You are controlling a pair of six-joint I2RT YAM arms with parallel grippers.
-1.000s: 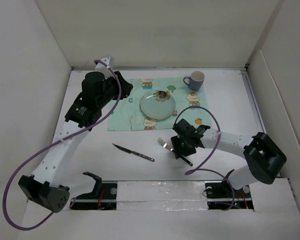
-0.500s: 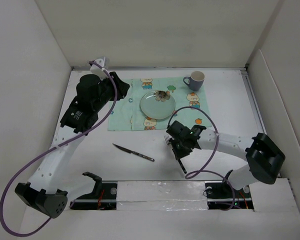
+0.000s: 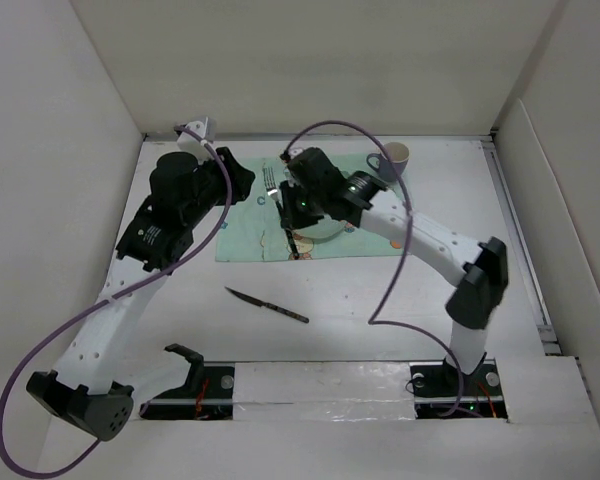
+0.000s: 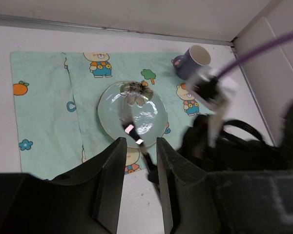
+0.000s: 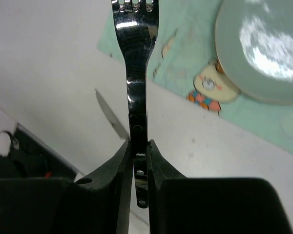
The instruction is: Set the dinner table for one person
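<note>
The right gripper comes down and left in the top view next and releases the fork on the placemat (image 3: 245,235) beside the plate, where the placemat lies empty.
My right gripper (image 3: 293,205) is shut on the black handle of a steel fork (image 3: 272,183), held in the air over the mint-green placemat (image 3: 245,235), at the left rim of the glass plate (image 3: 322,233). In the right wrist view the fork (image 5: 136,63) runs straight out from my right gripper (image 5: 139,146), tines away. My left gripper (image 3: 242,178) hovers open over the mat's far left edge; in the left wrist view my left gripper (image 4: 140,141) has nothing between its fingers, and the plate (image 4: 112,105) and fork (image 4: 132,131) lie below. The dinner table (image 3: 380,300) is white.
A black-handled knife (image 3: 268,306) lies on the table in front of the placemat, also visible as the knife (image 5: 112,119). A blue-grey mug (image 3: 391,156) stands at the mat's far right corner. White walls close in the table on the left, back and right.
My right gripper shut on the fork on the table in front of the mat, lifted it and carried it back-left over the mat beside the plate. The left arm shifted slightly.
</note>
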